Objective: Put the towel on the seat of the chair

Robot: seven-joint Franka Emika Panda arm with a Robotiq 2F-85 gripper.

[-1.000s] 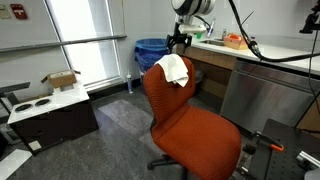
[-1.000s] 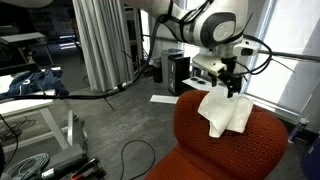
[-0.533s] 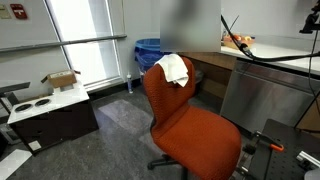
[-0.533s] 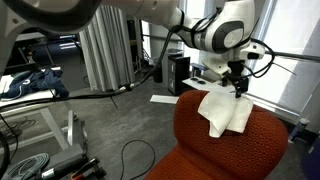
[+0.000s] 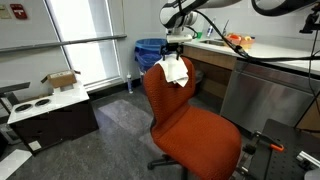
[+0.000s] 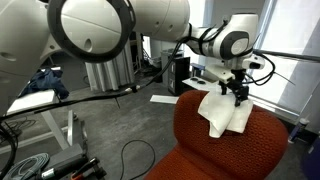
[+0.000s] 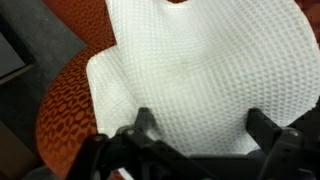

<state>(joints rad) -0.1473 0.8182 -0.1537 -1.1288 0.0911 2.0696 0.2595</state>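
My gripper stays at the top of the backrest [image 7: 65, 110] and its open fingers close next on the towel's bunched fold [image 7: 197, 122], since the cloth already lies between them.
A white waffle towel [image 5: 176, 70] hangs over the top of the backrest of an orange office chair, also in the other exterior view [image 6: 226, 113]. The orange seat [image 5: 203, 138] below is bare. My gripper [image 5: 175, 51] [image 6: 238, 92] hovers right at the towel's upper edge. In the wrist view the towel [image 7: 200, 70] fills the frame and the orange backrest [image 7: 65, 110] shows at the left. The gripper [image 7: 205, 130] is open, with its two dark fingers astride the towel, which lies between them.
A blue bin [image 5: 150, 50] stands behind the chair. A counter [image 5: 262, 52] with cabinets runs along the right. A white and black toy stove [image 5: 45, 110] with a cardboard box [image 5: 62, 79] stands at the left. Cables [image 6: 130, 152] lie on the floor, near a curtain [image 6: 100, 45].
The arm has swung over and the gripper has come down slightly, closer onto the towel's top edge. The towel and chair have not moved.
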